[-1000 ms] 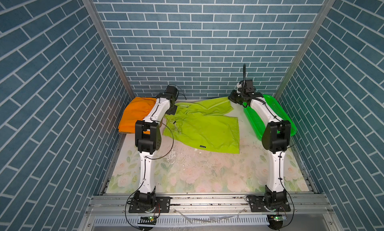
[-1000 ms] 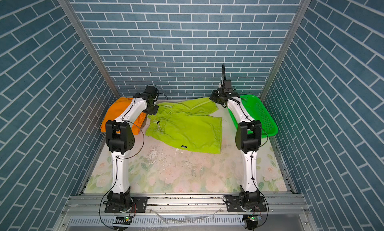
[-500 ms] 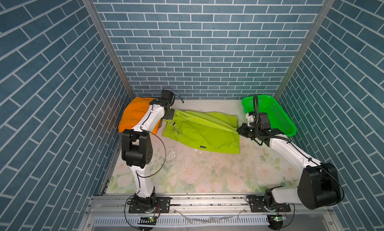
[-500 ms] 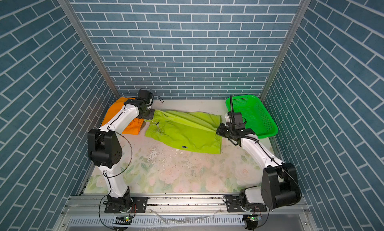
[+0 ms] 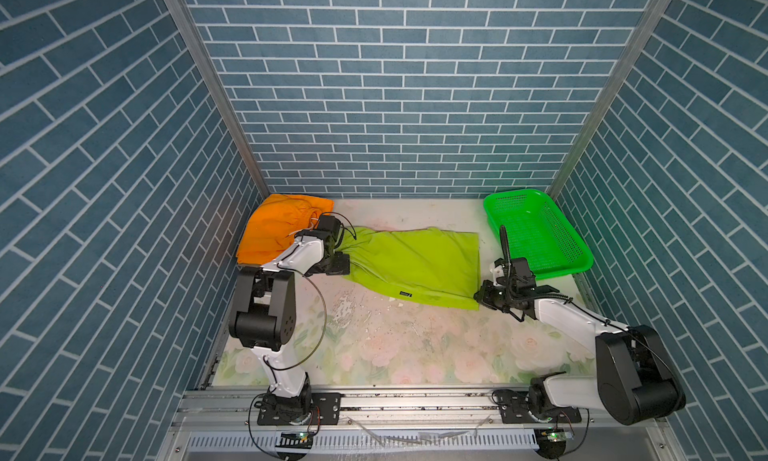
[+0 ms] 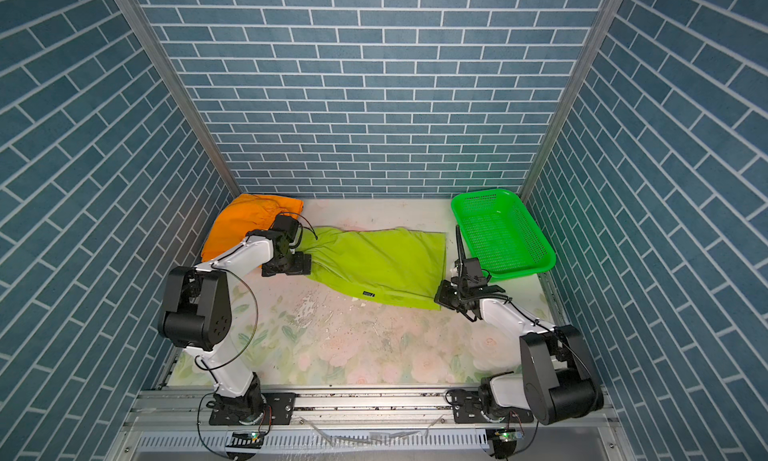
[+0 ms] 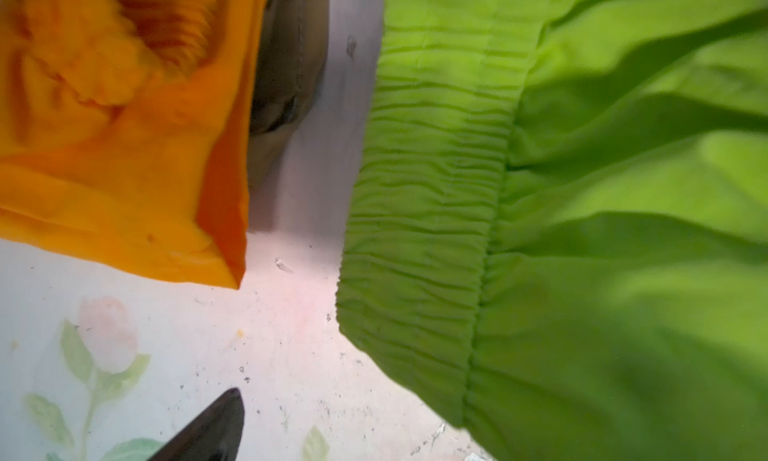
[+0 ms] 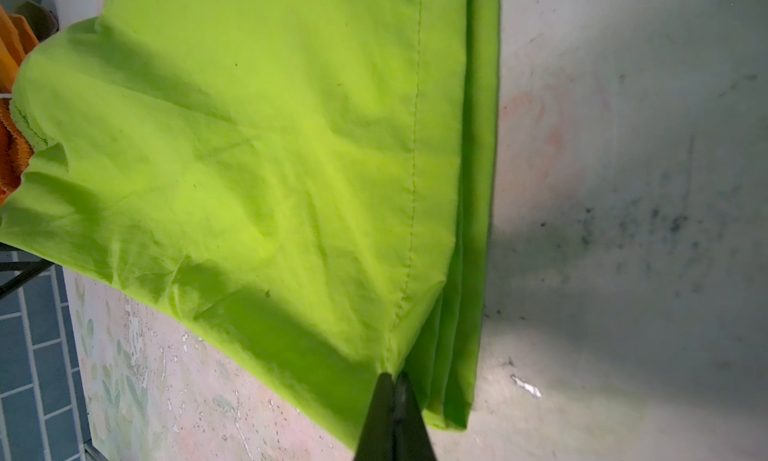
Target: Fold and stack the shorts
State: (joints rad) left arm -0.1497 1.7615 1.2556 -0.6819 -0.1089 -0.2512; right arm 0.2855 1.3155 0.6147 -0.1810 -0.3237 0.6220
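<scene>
The shorts' near hem corner sits between my right gripper's fingers at the tabletop. Next, they spread low in place to free it.
The lime green shorts lie folded flat across the back middle of the table, in both top views. My left gripper stands open at their gathered waistband. Only one dark fingertip shows, over bare table. My right gripper is shut on the shorts' near right hem corner. The orange shorts lie at the back left. A strip of tan shorts peeks out from under them.
A green perforated plastic basket stands at the back right, just behind my right arm. The flowered table top runs to the front rail. Brick-patterned walls close in the left, back and right sides.
My left gripper has opened and let go of the lime green waistband. My right gripper has pulled the hem down from the back toward the front right, and the shorts now lie folded flat.
</scene>
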